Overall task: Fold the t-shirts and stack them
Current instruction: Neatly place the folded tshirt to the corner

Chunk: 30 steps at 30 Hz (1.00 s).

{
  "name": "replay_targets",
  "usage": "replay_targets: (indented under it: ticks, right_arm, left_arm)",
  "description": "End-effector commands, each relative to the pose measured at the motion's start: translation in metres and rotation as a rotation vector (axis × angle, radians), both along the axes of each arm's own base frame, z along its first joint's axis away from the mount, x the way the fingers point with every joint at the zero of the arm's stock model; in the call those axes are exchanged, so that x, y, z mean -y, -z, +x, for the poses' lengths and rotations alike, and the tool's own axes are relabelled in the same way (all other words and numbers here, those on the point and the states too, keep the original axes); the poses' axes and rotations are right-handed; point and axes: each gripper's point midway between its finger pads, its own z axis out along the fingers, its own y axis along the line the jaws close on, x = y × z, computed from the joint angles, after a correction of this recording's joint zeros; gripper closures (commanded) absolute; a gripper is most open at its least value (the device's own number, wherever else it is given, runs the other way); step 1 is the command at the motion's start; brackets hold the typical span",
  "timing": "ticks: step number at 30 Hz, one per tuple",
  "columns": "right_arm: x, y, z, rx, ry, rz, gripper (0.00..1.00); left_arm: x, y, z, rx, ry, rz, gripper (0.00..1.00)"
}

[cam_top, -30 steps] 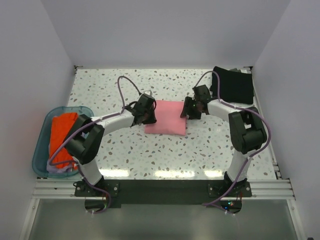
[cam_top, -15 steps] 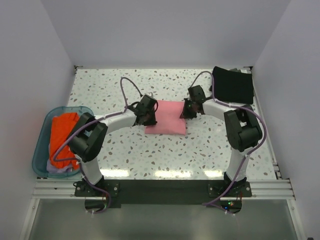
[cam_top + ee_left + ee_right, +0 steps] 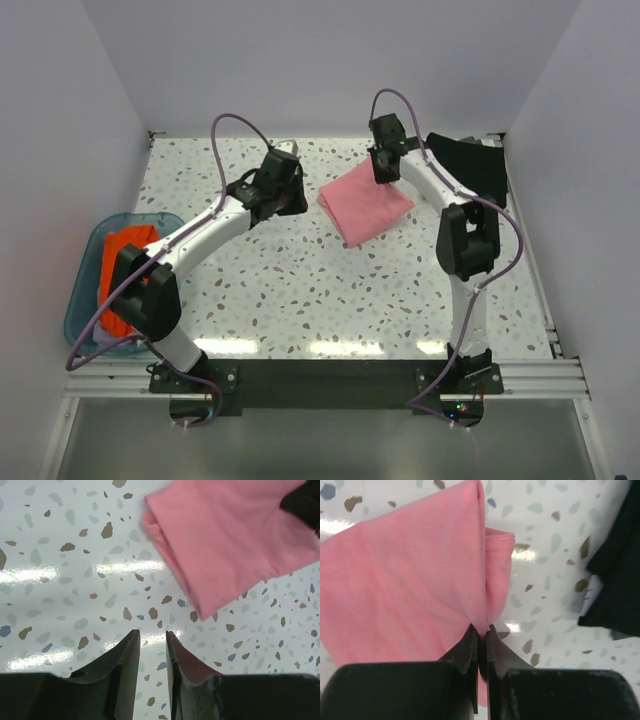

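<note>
The folded black t-shirt (image 3: 472, 167) (image 3: 620, 582) is right of my right gripper in the top view, so I will lift the pink t-shirt across and let it go on top.
The folded salmon-pink t-shirt (image 3: 365, 205) hangs tilted over the far middle of the table, pinched at its upper edge by my right gripper (image 3: 383, 172). In the right wrist view that gripper (image 3: 482, 627) is shut on a fold of the pink cloth (image 3: 410, 580). My left gripper (image 3: 297, 203) hovers to the left of the shirt, apart from it. Its fingers (image 3: 152, 632) stand a narrow gap apart with only table between them, and the pink shirt (image 3: 230, 540) lies ahead to the right. The black t-shirt (image 3: 470, 165) lies folded at the far right corner.
A translucent blue tub (image 3: 82, 290) holding orange cloth (image 3: 125, 265) sits at the table's left edge. White walls close in the table on three sides. The black shirt (image 3: 620, 580) lies just right of the right gripper.
The right gripper has shut on the pink shirt's edge and carried it up toward the far right, turning it diagonal. The left gripper has let go and drawn back to the left.
</note>
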Motion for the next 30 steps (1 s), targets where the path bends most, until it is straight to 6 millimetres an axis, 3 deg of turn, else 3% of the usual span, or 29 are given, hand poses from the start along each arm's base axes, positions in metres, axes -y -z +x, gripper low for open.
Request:
replay_targets:
  ticks: [1, 2, 3, 14, 22, 30]
  right_arm:
    - [0.039, -0.036, 0.02, 0.021, -0.028, -0.231, 1.0]
    - [0.047, -0.032, 0.026, 0.007, -0.034, -0.267, 1.0]
    - [0.054, -0.05, 0.034, 0.036, -0.013, -0.295, 1.0]
    - [0.114, -0.103, 0.071, 0.135, 0.04, -0.486, 1.0]
    - [0.135, -0.142, 0.08, 0.217, 0.071, -0.563, 1.0]
    - [0.141, -0.172, 0.082, 0.286, 0.096, -0.571, 1.0]
  left_arm:
    - [-0.012, -0.016, -0.007, 0.009, 0.052, 0.029, 0.68]
    - [-0.012, -0.017, -0.008, 0.009, 0.06, 0.027, 0.68]
    - [-0.014, -0.016, -0.009, 0.005, 0.062, 0.03, 0.68]
    - [-0.031, -0.004, -0.003, -0.014, 0.095, 0.022, 0.68]
    - [-0.029, 0.004, -0.003, -0.034, 0.127, -0.002, 0.68]
    - [-0.028, 0.01, -0.004, -0.05, 0.141, -0.004, 0.68]
